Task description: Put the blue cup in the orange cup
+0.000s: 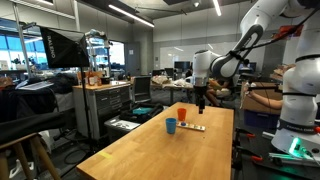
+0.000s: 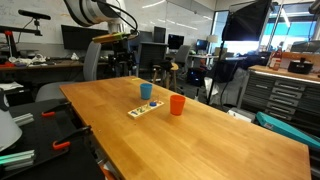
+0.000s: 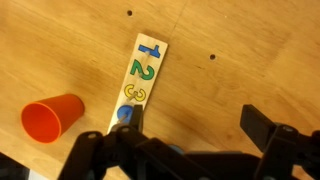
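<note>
The gripper moves outward over the blue cup next and lowers onto the cup's rim (image 1: 171,120), since only bare wood lies between the open fingers.
The blue cup (image 1: 171,126) stands upright on the wooden table (image 1: 150,155). The orange cup (image 1: 184,115) stands upright a short way beyond it. Both also show in an exterior view, the blue cup (image 2: 146,90) apart from the orange cup (image 2: 177,104). My gripper (image 1: 200,100) hangs above the table, near both cups. In the wrist view the gripper (image 3: 195,125) is open with bare wood and a sliver of the blue cup between its fingers. The orange cup (image 3: 52,118) sits to the left there. Only a blue sliver (image 3: 175,149) shows under the gripper body.
A flat wooden number puzzle board (image 3: 140,75) lies on the table next to the cups, and shows in both exterior views (image 1: 195,128) (image 2: 145,109). Workbenches, monitors and chairs surround the table. Only one robot (image 1: 297,100), my own, stands beside it.
</note>
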